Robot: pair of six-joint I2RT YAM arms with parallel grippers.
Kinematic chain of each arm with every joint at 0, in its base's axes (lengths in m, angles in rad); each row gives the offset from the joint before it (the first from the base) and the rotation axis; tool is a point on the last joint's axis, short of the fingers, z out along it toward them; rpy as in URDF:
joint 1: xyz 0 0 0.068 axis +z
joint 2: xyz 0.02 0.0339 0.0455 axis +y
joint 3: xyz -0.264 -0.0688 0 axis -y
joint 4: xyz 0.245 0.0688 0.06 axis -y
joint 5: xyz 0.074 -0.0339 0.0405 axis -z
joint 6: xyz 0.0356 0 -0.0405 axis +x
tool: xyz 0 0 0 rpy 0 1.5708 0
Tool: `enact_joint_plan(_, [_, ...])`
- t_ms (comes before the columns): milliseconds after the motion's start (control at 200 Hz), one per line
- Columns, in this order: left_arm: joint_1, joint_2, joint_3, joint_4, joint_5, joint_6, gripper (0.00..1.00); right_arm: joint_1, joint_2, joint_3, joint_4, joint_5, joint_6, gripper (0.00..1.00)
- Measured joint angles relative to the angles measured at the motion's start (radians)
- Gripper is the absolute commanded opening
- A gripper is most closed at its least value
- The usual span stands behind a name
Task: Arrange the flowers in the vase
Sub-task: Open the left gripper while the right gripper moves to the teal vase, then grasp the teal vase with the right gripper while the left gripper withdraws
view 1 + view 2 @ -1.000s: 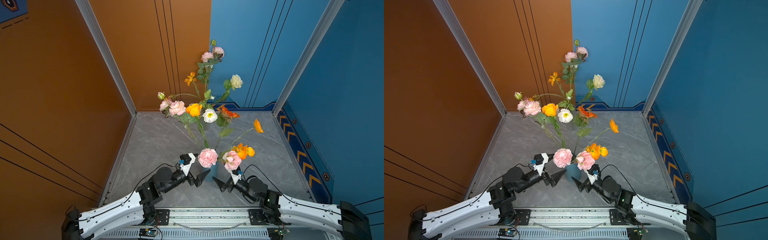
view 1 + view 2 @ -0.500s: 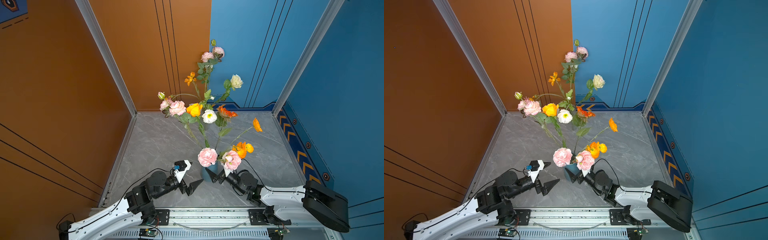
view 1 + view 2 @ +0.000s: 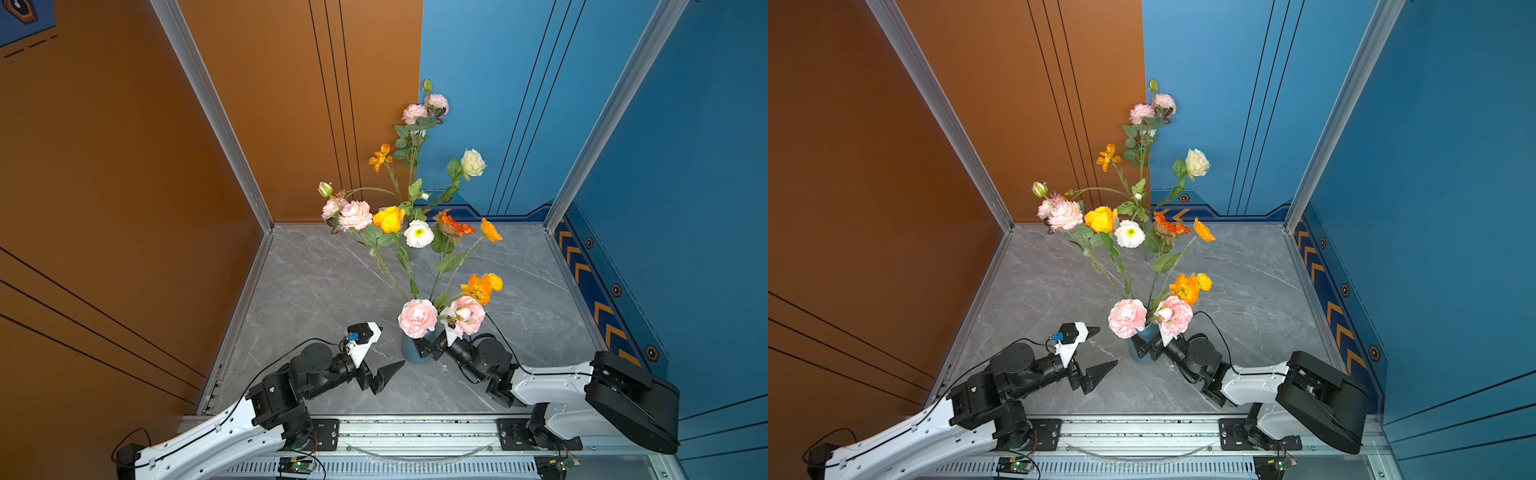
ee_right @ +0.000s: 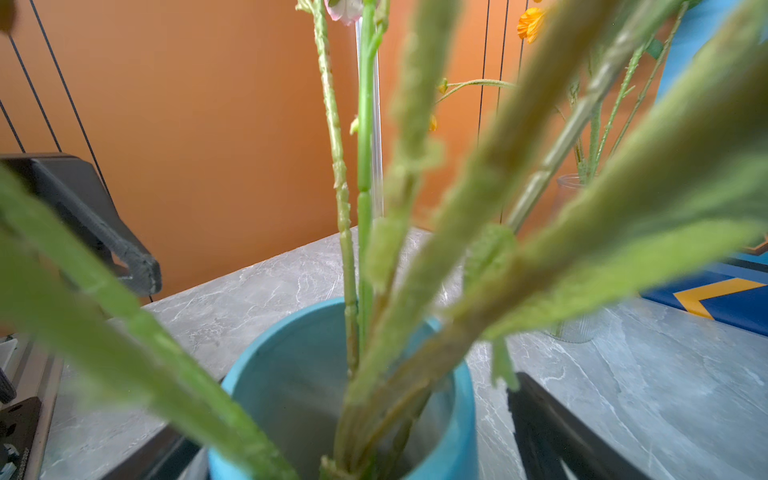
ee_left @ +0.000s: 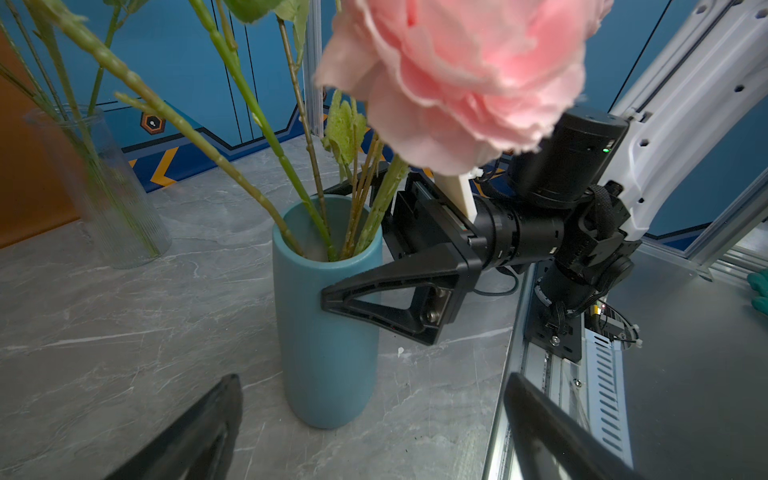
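The blue vase's sides are already between the open fingers. My right gripper should next ease slightly further onto the vase's upper part and close around it.
The vase is a blue cylinder near the table's front middle. Several flowers stand in it: two pink ruffled blooms low over the rim, orange ones, and long green stems fanning upward. My right gripper is open, with one finger on either side of the vase's upper part, and grips nothing. My left gripper is open and empty, a little left of the vase.
A clear ribbed glass vase stands further back on the grey marble table, holding tall stems with pink, cream, white and orange blooms. An orange wall closes the left, a blue wall the right, the back wall is half orange, half blue, and a metal rail runs along the front.
My left gripper has drawn back from the vase toward the front left. My right gripper has moved in so its open fingers straddle the vase, with its arm folded back.
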Motion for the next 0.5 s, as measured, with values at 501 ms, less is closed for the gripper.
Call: enact_joint_plan(501, [0.0, 0.005, 0.0, 0.0, 0.008, 0.0, 0.98, 0.0, 0.066, 0.02, 0.045, -0.019, 0.03, 0.98])
